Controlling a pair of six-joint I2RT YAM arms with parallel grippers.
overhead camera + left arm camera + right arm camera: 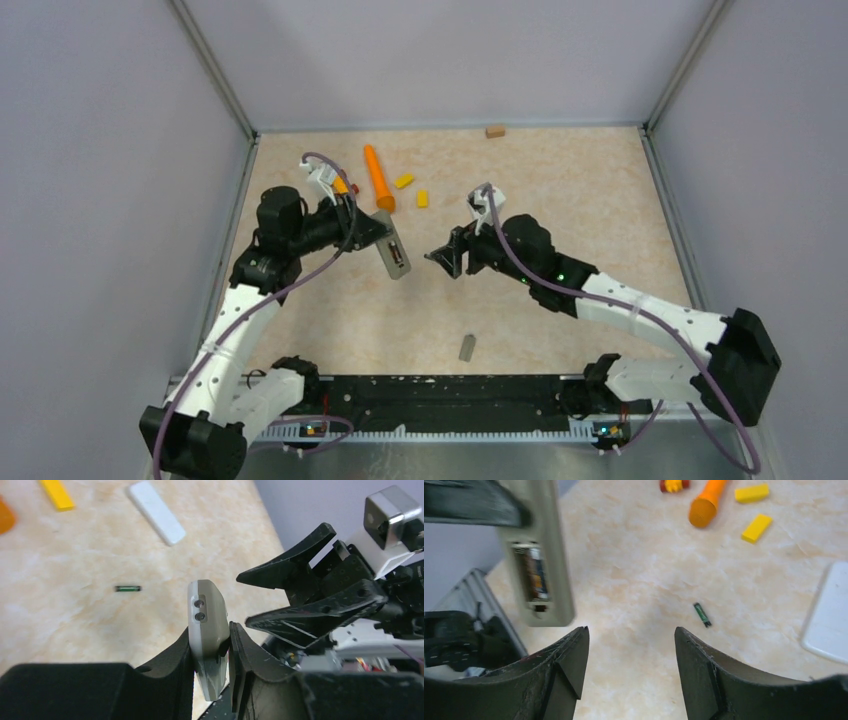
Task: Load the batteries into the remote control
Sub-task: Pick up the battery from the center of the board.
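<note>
I will lower my open right gripper onto the loose dark battery next and tilt its fingers to point down, since the battery is on the tabletop below the gripper.
My left gripper (385,232) (212,640) is shut on the grey remote (397,255) (206,615) and holds it above the table. In the right wrist view the remote (549,545) shows its open battery bay with a battery (535,575) seated inside. One loose dark battery (702,614) (128,588) lies on the table. My right gripper (440,258) (630,632) is open and empty, just right of the remote's lower end. Its black fingers (300,575) show spread apart in the left wrist view. The other batteries are out of view.
A grey battery cover (466,347) lies near the front. An orange carrot-shaped toy (378,178), two yellow blocks (404,181) (422,198) and a brown block (494,131) lie at the back. A white slab (156,512) (826,615) lies under my right arm.
</note>
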